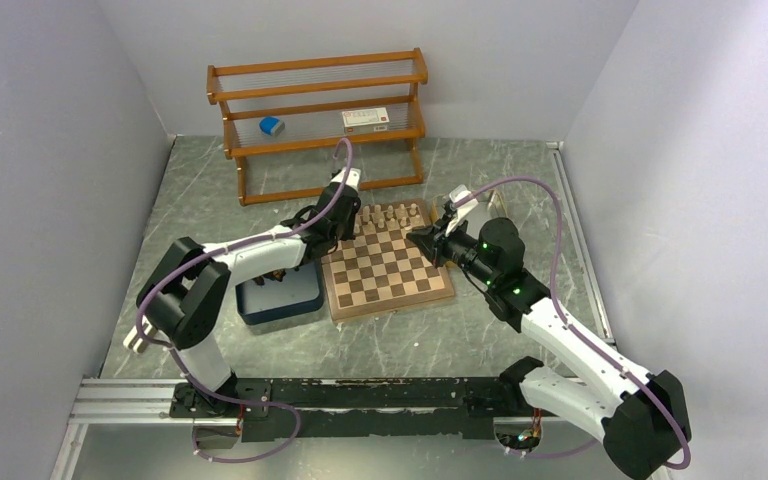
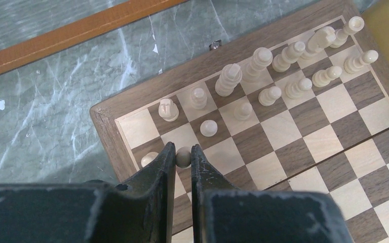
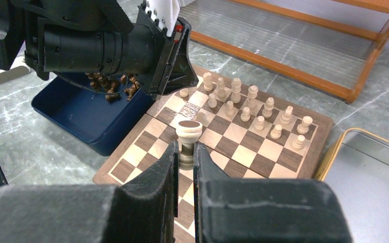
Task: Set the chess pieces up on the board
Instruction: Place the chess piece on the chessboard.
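Observation:
The light square between the neighboring standing pawns is the only gap in their row, so the left gripper needs to bring the cream pawn down onto it.
The board lies mid-table, with several cream chess pieces standing on its two far rows. My left gripper is shut on the round head of a cream pawn over the second row near the board's left edge, beside another cream pawn. My right gripper is shut on the stem of a cream rook, held upside down above the board's middle. The dark brown pieces lie in the navy tray.
The navy tray sits against the board's left side. A yellow tray's rim runs along the board's right side. A wooden shelf stands at the back, holding a blue object and a white box. The left arm reaches over the board's far-left corner.

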Motion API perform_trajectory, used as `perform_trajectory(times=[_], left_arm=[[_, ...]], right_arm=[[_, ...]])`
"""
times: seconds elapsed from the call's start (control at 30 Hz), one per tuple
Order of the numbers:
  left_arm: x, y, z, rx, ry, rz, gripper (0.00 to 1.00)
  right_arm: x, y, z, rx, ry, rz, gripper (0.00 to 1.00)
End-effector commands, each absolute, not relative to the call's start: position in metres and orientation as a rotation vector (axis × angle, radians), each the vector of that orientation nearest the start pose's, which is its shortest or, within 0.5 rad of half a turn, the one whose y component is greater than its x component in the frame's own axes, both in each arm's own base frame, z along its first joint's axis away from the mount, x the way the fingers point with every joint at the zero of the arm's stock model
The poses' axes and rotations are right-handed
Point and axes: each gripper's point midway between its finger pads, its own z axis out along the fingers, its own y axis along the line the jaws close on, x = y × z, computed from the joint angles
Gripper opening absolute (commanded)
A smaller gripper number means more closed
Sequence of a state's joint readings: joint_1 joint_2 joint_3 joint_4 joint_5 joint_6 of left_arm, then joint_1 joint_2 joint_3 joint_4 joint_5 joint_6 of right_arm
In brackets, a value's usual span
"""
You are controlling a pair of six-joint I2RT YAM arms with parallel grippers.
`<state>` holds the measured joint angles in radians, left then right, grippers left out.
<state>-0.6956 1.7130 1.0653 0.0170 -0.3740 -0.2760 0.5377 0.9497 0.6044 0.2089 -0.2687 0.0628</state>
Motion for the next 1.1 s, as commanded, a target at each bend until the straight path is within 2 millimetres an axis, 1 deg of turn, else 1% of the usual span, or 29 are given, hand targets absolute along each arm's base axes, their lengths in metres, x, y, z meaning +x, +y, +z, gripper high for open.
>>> perform_trajectory(times=[0.0, 0.23, 0.6, 0.9, 1.07], left_arm=[[0.393, -0.258, 0.098, 0.238, 2.110, -0.152, 0.08], [0.397, -0.256, 0.083, 0.236, 2.133, -0.112, 0.07], [0.399, -0.256, 0.075, 0.243, 2.122, -0.103, 0.07], [0.401, -0.256, 0.061, 0.254, 2.137, -0.081, 0.07], [0.401, -0.254, 0.058, 0.253, 2.137, -0.066, 0.07]], right_arm=[[0.278, 0.217, 0.233, -0.603, 1.617, 0.643, 0.00], [0.278, 0.215, 0.233, -0.604, 1.615, 0.635, 0.01], [0.278, 0.215, 0.231, -0.608, 1.611, 0.632, 0.01], [0.278, 0.214, 0.234, -0.610, 1.603, 0.623, 0.01], [0.279, 0.213, 0.235, -0.610, 1.601, 0.618, 0.00]])
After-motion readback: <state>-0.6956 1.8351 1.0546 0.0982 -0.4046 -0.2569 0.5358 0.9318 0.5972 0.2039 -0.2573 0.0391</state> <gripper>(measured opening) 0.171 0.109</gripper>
